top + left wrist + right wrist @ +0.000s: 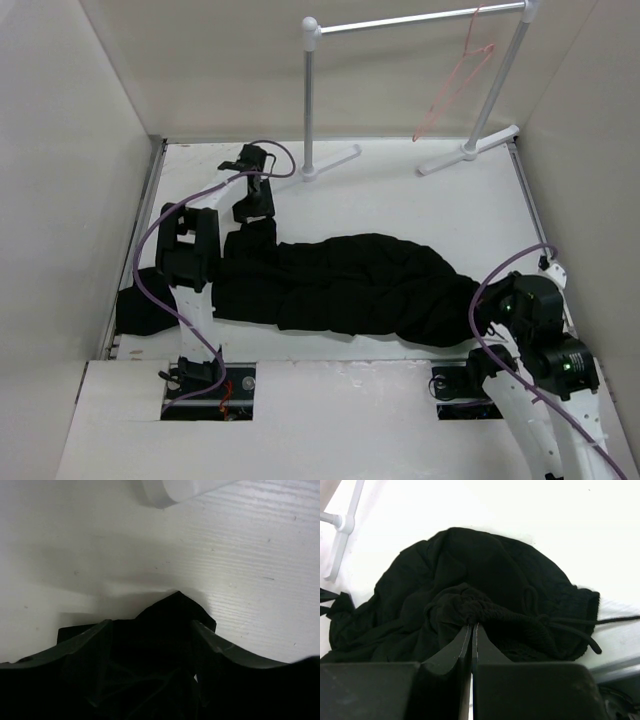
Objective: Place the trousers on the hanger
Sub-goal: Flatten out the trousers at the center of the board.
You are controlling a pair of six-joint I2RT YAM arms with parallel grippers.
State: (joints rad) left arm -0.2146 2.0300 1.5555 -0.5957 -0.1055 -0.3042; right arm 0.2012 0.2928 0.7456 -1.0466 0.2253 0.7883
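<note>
I need to move the gathered waistband (485, 610) just outward toward the bare tabletop next with my right gripper and let it go there, where the bunched folds have room.
The black trousers (350, 285) lie bunched across the table from left to right. My right gripper (478, 318) is at their right end; in the right wrist view it (471, 626) is shut on the gathered waistband (485, 610), and a drawstring (575, 637) trails to the right. My left gripper (252, 212) is over the upper-left corner of the trousers. In the left wrist view its fingers (102, 630) stand apart, with a peak of black fabric (175, 610) between them. The pink hanger (455, 85) hangs from the rack's rail at the back right.
The white garment rack (310, 100) stands at the back, its feet on the table; one foot (175, 490) lies just beyond my left gripper, and the same foot (342, 525) shows in the right wrist view. Beige walls enclose the table. A purple cable (150, 250) loops beside the left arm.
</note>
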